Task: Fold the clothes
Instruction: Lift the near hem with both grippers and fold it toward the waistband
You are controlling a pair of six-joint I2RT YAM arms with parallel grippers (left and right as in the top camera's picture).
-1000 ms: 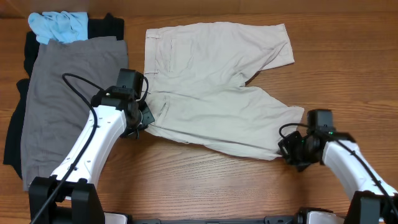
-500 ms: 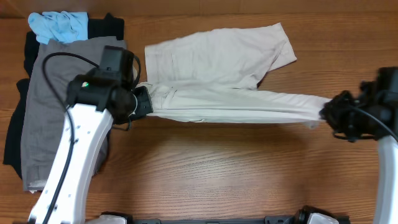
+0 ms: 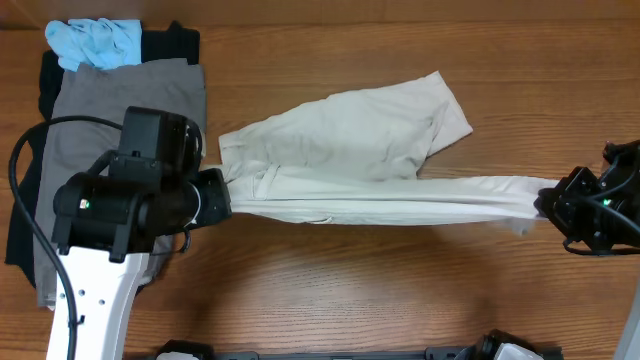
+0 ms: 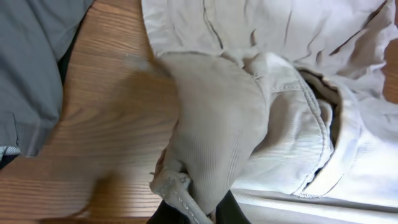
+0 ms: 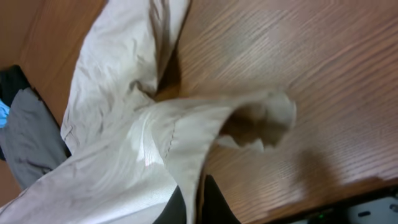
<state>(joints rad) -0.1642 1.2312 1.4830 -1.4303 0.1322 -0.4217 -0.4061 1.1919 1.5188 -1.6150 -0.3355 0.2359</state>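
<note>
The trousers' waistband corner goes outward in my left gripper next, then down onto the other leg's waist end (image 3: 241, 143) (image 4: 179, 26) for release, since that end lies flat outward and below.
The pale cream-beige trousers (image 3: 350, 150) hang stretched across the table middle. My left gripper (image 3: 218, 195) is shut on the waistband corner, seen pinched in the left wrist view (image 4: 199, 208). My right gripper (image 3: 548, 205) is shut on a leg hem at the far right, with the cloth between its fingers in the right wrist view (image 5: 193, 199). The held edge is pulled taut in a straight line between both grippers. The other leg (image 3: 440, 105) lies behind on the table. A grey garment (image 3: 110, 110), black pieces (image 3: 170, 42) and a light-blue piece (image 3: 95, 42) lie stacked at the left.
The wooden table (image 3: 350, 290) is bare in front of the trousers. The stack of other clothes sits close behind my left arm. A black cable (image 3: 30, 220) loops from the left arm over the grey garment.
Both grippers have lifted the trousers' front edge and pulled apart, left going left and up, right going far right. The trousers went from lying flat to stretched taut.
</note>
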